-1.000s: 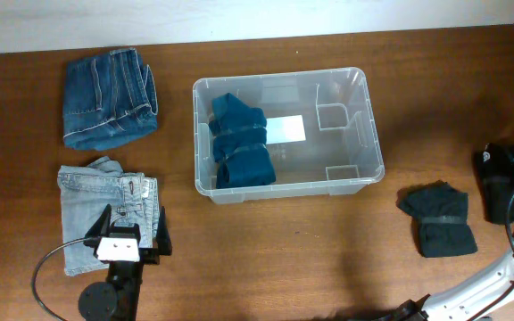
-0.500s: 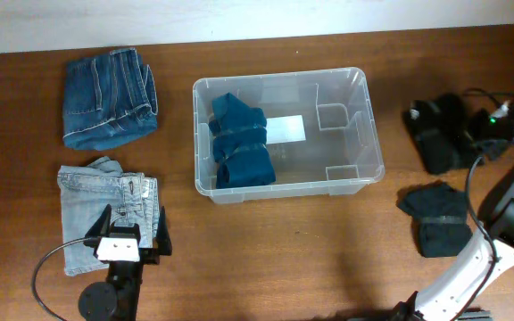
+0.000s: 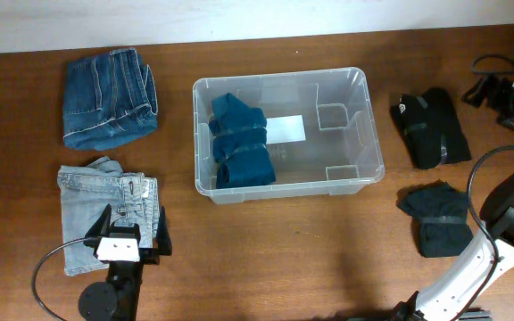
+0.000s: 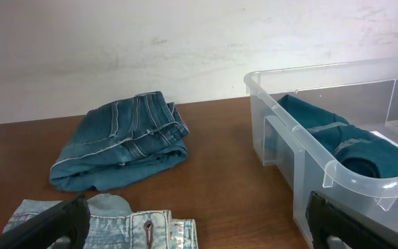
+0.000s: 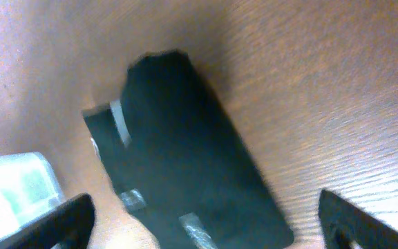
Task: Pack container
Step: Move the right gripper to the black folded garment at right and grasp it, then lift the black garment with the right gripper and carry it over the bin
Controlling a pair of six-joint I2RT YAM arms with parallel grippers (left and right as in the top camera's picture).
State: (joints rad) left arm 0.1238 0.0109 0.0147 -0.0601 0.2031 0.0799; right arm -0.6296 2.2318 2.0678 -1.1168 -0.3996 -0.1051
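The robot's right gripper should move down toward the clear container [image 3: 370, 105], onto the black garment's long edge [image 3: 454, 121] facing away from it, because that garment is below the gripper's open fingers.
The clear container [image 3: 370, 105] stands mid-table with a folded teal garment [image 3: 239, 141] in its left half. A folded black garment [image 3: 431, 127] lies on the table just right of it. My right gripper [image 3: 489, 89] hovers at the far right, open and empty. In the right wrist view the black garment [image 5: 185, 152] lies below my open right gripper [image 5: 206, 221], and the container's corner [image 5: 12, 183] shows at the left. My left gripper [image 3: 132, 239] is open above light-blue jeans [image 3: 105, 218]. The left wrist view shows the left gripper [image 4: 199, 228], the light jeans [image 4: 116, 225] and the container [image 4: 289, 121].
Dark-blue folded jeans [image 3: 110, 109] lie at the back left, also in the left wrist view as dark jeans [image 4: 119, 142]. A second folded black garment [image 3: 440, 218] lies front right. The right arm's cable [image 3: 484, 178] loops over the table's right edge.
My right gripper carried the black garment from the right edge towards the container, opened and let it go onto the table, then drew back to the right. The left arm has not moved.
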